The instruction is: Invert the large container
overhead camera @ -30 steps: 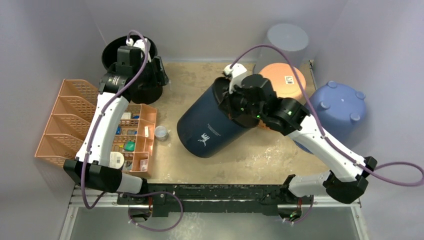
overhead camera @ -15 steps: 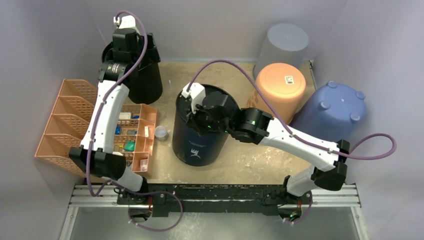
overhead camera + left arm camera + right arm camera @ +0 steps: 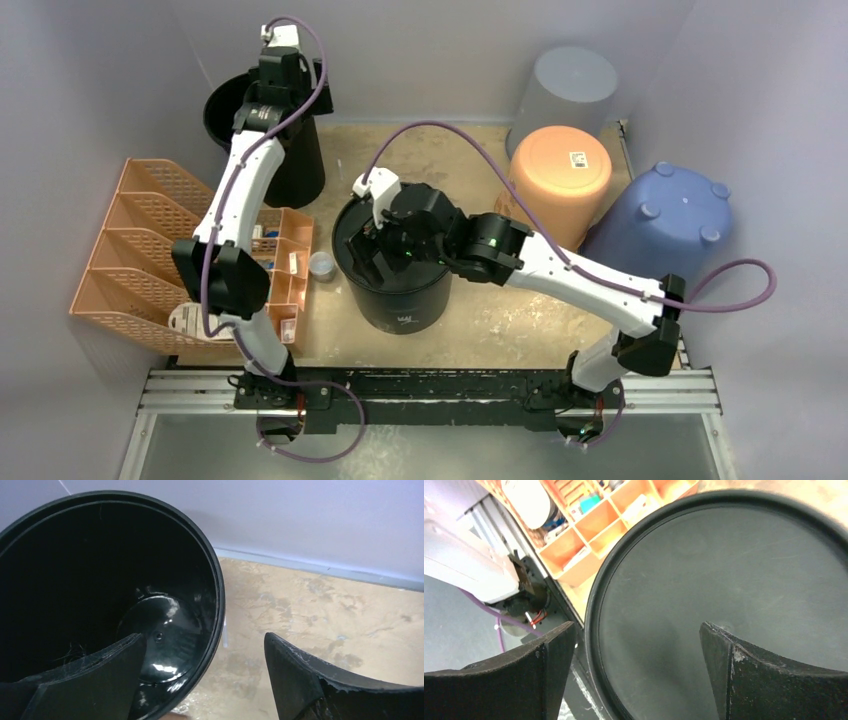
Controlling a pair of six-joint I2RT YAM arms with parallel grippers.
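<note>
The black bucket's rim is just below the open fingers of my left gripper. My left gripper should come down onto that rim next, with one finger inside and one finger outside.
The large container (image 3: 400,300), dark navy with a small white logo, stands on end mid-table. In the right wrist view its upper face (image 3: 724,580) is a flat dark grey disc inside a raised rim. My right gripper (image 3: 385,245) hovers just above that face, open, one finger past the rim and one over the disc, nothing between them (image 3: 636,630). My left gripper (image 3: 285,90) is at the back left, open above a black bucket (image 3: 300,165). In the left wrist view the left gripper (image 3: 204,637) straddles the bucket's rim (image 3: 220,605) from above without touching it.
An upturned orange bucket (image 3: 558,175), a blue one (image 3: 680,215) and a grey one (image 3: 572,90) crowd the back right. An orange parts tray (image 3: 285,275), an orange file rack (image 3: 130,250) and a small clear cup (image 3: 321,265) sit left of the container.
The container went from lying tilted to standing on end, shifting left. My right gripper let go of it and opened. My left arm lifted up and back above the black bucket.
</note>
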